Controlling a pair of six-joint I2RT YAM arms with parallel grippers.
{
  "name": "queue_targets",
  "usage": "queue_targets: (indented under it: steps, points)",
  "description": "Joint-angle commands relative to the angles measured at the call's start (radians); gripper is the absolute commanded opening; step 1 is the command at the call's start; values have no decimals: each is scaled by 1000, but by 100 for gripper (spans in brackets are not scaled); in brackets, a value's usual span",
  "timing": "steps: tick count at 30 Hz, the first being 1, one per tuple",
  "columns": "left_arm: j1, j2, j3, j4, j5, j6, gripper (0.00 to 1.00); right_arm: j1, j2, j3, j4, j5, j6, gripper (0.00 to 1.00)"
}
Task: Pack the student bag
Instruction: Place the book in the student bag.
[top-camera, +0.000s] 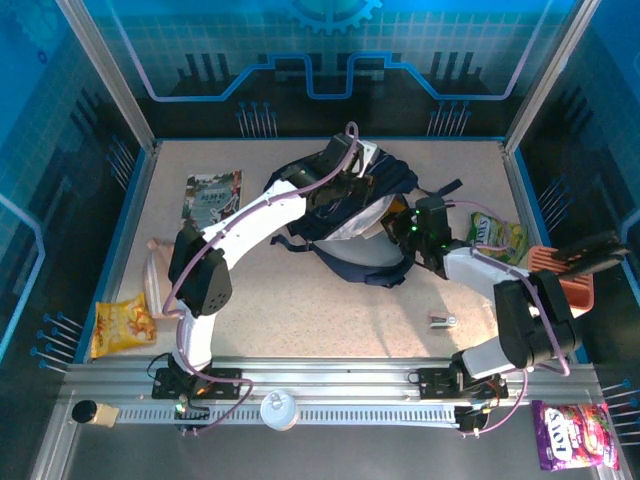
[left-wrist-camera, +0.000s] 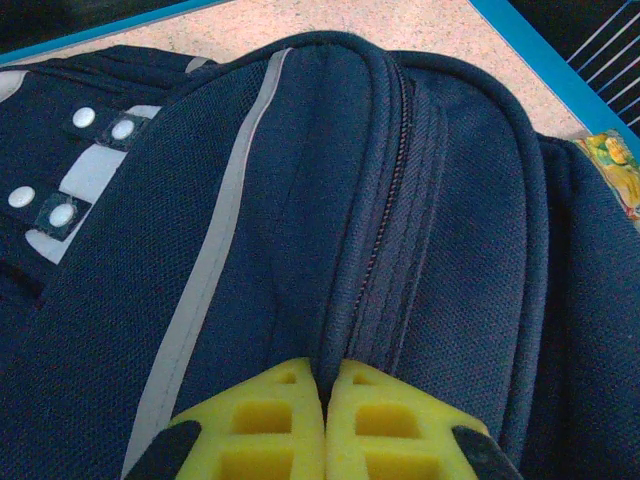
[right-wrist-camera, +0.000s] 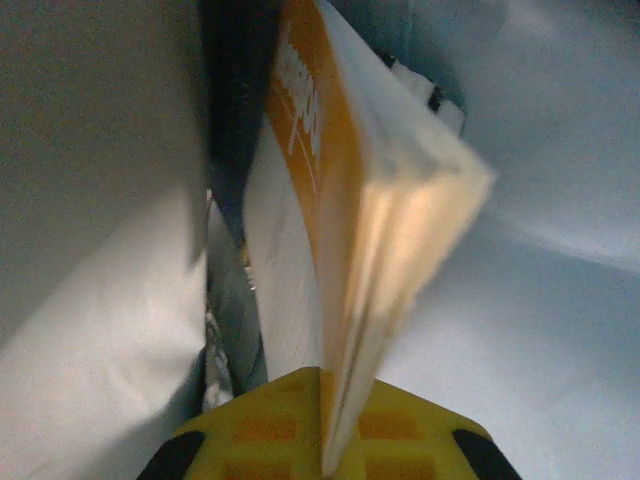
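Observation:
My right gripper has the book inside the bag's opening. My left gripper next holds the raised fold of fabric nearly still over the bag (top-camera: 388, 180), then releases the fold.
The student bag (top-camera: 388, 180), dark navy with pale stripes, lies at the middle back of the table. In the left wrist view my left gripper (left-wrist-camera: 327, 388) is shut on a fold of the bag's fabric (left-wrist-camera: 300, 180) beside the zipper. From above, the left arm reaches over to the bag's top edge (top-camera: 340, 170). My right gripper (right-wrist-camera: 330, 405) is shut on an orange-covered book (right-wrist-camera: 390, 220), which stands on edge inside the bag's pale grey lining (right-wrist-camera: 90, 200). Seen from above, the right gripper (top-camera: 408, 226) is at the bag's mouth.
A green-covered booklet (top-camera: 212, 194) lies left of the bag. A yellow snack packet (top-camera: 122, 326) and a beige item (top-camera: 155, 268) sit at the left edge. A green packet (top-camera: 497, 238), an orange object (top-camera: 568, 272) and a small metal piece (top-camera: 443, 320) are on the right.

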Motion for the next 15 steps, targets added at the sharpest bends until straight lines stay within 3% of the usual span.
queue_targets:
  steps: [1,9,15]
  points:
    - [9,-96,5,115,25,-36,0,35,56,64,47,70,32,0]
    - [18,-105,2,115,30,-50,0,63,291,204,154,-14,78,8]
    - [26,-113,-6,115,34,-58,0,68,381,295,153,-140,47,28]
